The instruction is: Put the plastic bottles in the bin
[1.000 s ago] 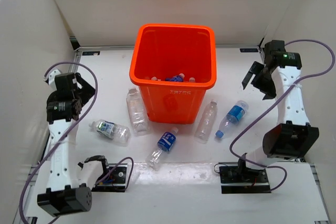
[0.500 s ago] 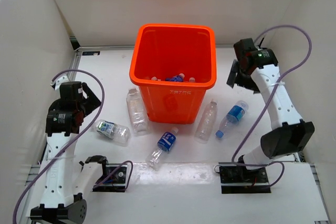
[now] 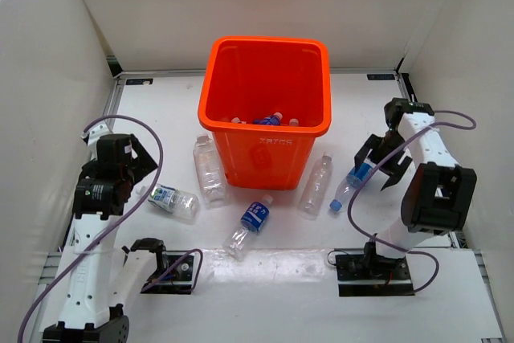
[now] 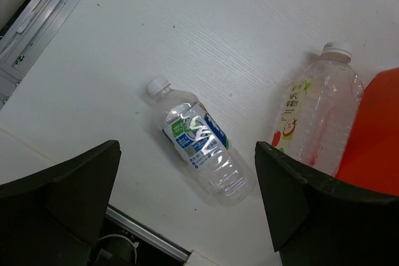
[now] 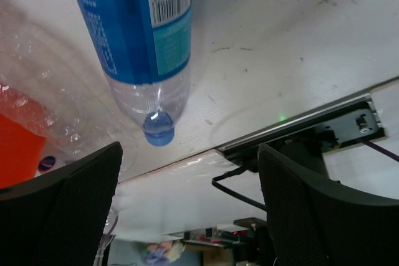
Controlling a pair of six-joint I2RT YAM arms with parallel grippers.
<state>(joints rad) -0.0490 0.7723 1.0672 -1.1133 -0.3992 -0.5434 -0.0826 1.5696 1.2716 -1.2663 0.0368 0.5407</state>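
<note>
The right gripper moves down and to the left in the wrist view around the blue-capped bottle's labelled end [image 3: 363, 170] [image 5: 134, 17] next, as it sits off-centre between my fingers.
The orange bin [image 3: 265, 128] stands at the table's middle with several bottles [image 3: 269, 119] inside. On the table lie a green-and-blue-labelled bottle [image 3: 171, 200] [image 4: 198, 140], an apple-labelled one [image 3: 209, 168] [image 4: 318, 110], a blue-labelled one [image 3: 250, 224], an unlabelled one [image 3: 316, 185] and a blue-capped, blue-labelled one [image 3: 356, 180] [image 5: 140, 35]. My left gripper [image 3: 136, 162] [image 4: 187, 204] hovers open above the green-and-blue-labelled bottle. My right gripper [image 3: 379, 162] [image 5: 190, 197] is open just beside the blue-capped bottle, holding nothing.
White walls close in the table on three sides. A metal rail [image 4: 37, 23] runs along the left edge. Black base plates with cables [image 3: 169, 267] [image 3: 373, 271] sit at the near edge. The bin's wall [image 4: 374, 135] [image 5: 15, 147] shows close by in both wrist views.
The right arm swung from the back right corner down and forward to the blue-capped bottle. The left arm came forward and lower toward the labelled bottle. Both grippers stayed open.
</note>
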